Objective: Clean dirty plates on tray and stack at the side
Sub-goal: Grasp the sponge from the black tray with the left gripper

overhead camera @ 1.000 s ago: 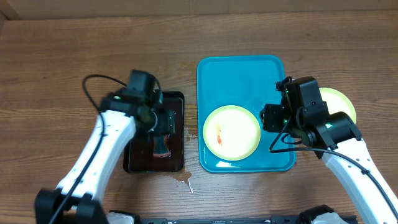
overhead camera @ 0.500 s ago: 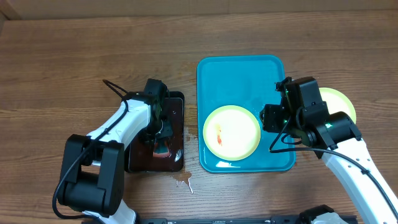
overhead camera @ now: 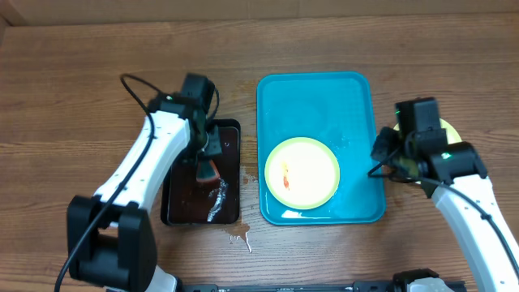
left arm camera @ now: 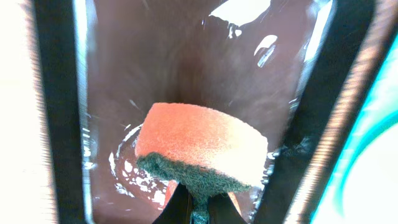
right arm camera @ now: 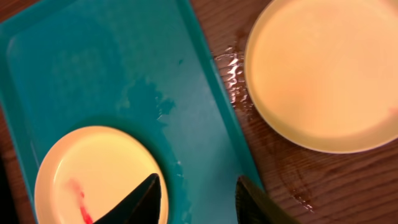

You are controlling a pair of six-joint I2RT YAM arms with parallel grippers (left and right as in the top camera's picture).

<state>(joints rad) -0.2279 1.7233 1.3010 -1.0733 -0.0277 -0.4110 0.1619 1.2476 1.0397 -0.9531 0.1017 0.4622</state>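
My right gripper lowers onto the plate's facing rim, away from the second plate, next, since the plate in the teal tray [overhead camera: 318, 97] has a red smear.
A pale yellow-green plate [overhead camera: 302, 172] with a red smear lies in the teal tray [overhead camera: 318, 97], at its front. In the right wrist view the same plate [right arm camera: 93, 174] is at lower left on the tray [right arm camera: 93, 74]. A second, clean-looking plate [right arm camera: 329, 74] rests on the wet wood to the right of the tray; overhead it [overhead camera: 448, 131] is mostly hidden by the right arm. My right gripper [overhead camera: 381, 152] [right arm camera: 199, 202] is open over the tray's right rim, holding nothing. My left gripper [overhead camera: 208, 160] [left arm camera: 199, 208] is shut on an orange sponge [left arm camera: 202, 146] with a dark green scouring side, over the black tray [overhead camera: 182, 207].
The black tray [left arm camera: 186, 56] holds shallow reddish water. A small puddle [overhead camera: 239, 238] lies on the wood in front of it. Wet streaks [right arm camera: 233, 68] mark the table between the teal tray and the side plate.
My left gripper has shut on the sponge in the black tray and raised it. My right arm has swung right, from beside the smeared plate to the tray's right rim.
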